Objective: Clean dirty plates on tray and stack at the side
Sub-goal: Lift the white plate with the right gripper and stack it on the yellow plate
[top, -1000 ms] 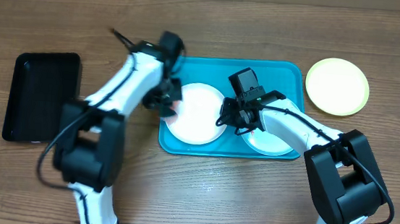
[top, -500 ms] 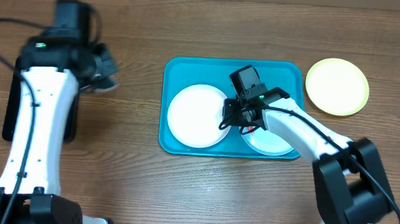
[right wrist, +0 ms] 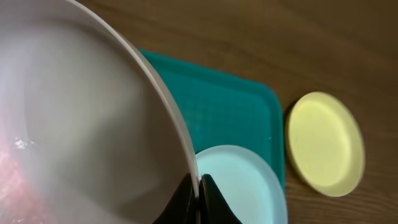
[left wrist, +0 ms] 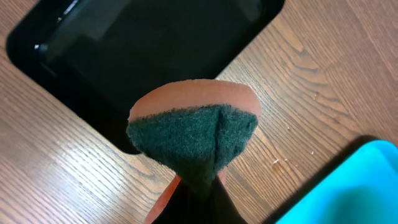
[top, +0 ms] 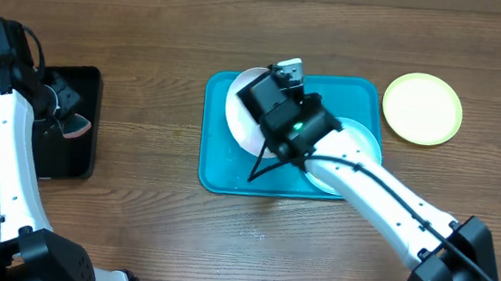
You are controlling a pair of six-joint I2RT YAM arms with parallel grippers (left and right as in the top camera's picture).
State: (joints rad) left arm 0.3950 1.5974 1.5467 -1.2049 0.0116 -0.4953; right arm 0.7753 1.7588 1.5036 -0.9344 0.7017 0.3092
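The clean yellow-green plate (top: pixel 422 109) is below my right gripper and to its right in the overhead view, so I will swing over there and let go of the white plate (top: pixel 244 113) on top of it.
My right gripper (top: pixel 275 115) is shut on the rim of the white plate (top: pixel 244 113) and holds it lifted and tilted over the teal tray (top: pixel 216 169). In the right wrist view the white plate (right wrist: pixel 81 124) fills the left, with a faint pink smear at its lower left, pinched between the fingers (right wrist: pixel 198 193). The light-blue plate (top: pixel 360 141) lies in the tray's right half. The yellow-green plate (top: pixel 422 107) lies on the table to the right of the tray. My left gripper (top: pixel 60 110) is shut on a green-and-orange sponge (left wrist: pixel 194 134) over the black tray (top: pixel 67 156).
The black tray (left wrist: pixel 143 56) lies at the far left of the wooden table. The teal tray's corner (left wrist: pixel 367 180) shows in the left wrist view. The right arm stretches across the tray from the lower right.
My left arm swung from the teal tray out to the black tray with the sponge. My right gripper lifted and tilted the white plate off the tray floor.
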